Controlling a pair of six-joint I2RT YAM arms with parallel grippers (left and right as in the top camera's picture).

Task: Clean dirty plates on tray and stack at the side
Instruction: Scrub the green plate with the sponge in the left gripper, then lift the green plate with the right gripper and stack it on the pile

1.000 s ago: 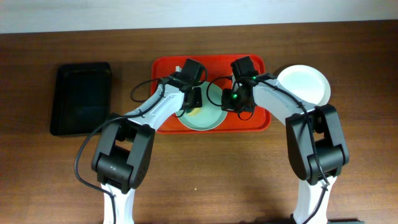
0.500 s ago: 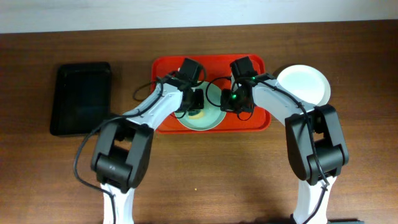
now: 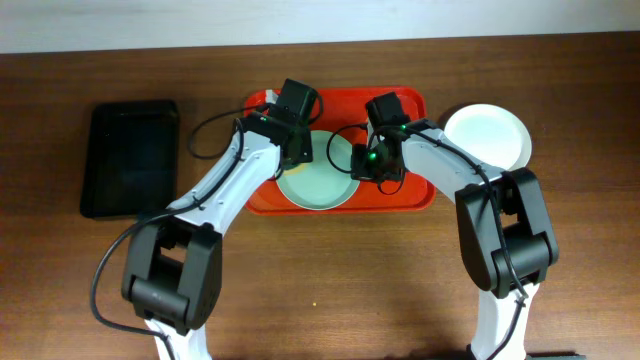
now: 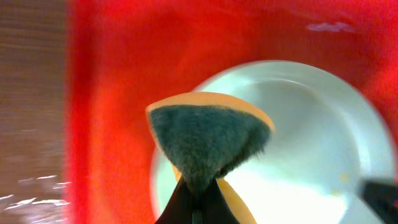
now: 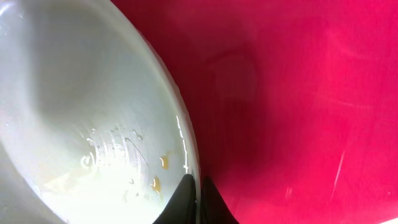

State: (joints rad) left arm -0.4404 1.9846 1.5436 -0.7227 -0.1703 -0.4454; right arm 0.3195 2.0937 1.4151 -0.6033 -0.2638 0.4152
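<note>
I will next lift my right gripper, carry the mint-green plate (image 3: 318, 185) over the white plate (image 3: 487, 136) and lower it to release it, because the white plate is to its right in the overhead view.
A pale mint-green plate (image 3: 318, 185) lies on the red-orange tray (image 3: 415, 196). My left gripper (image 4: 198, 208) is shut on a sponge (image 4: 208, 140) with a dark scouring face and yellow back, held above the plate's left rim (image 4: 311, 155). In the overhead view the left gripper (image 3: 296, 150) is over the plate's upper left edge. My right gripper (image 5: 198, 205) is shut on the plate's right rim (image 5: 186, 155); small yellowish smears (image 5: 163, 163) sit near the fingers. It shows overhead (image 3: 362, 165) at the plate's right edge. A white plate (image 3: 487, 136) lies on the table right of the tray.
A smaller black tray (image 3: 131, 157) lies on the wooden table at the left. The tray's red floor (image 5: 298, 93) fills the right wrist view beside the plate.
My left gripper has lifted and moved back toward the upper left edge of the plate with the sponge. The yellow patch seen over the plate earlier was the sponge, which has moved with the gripper. The right gripper has stayed put.
</note>
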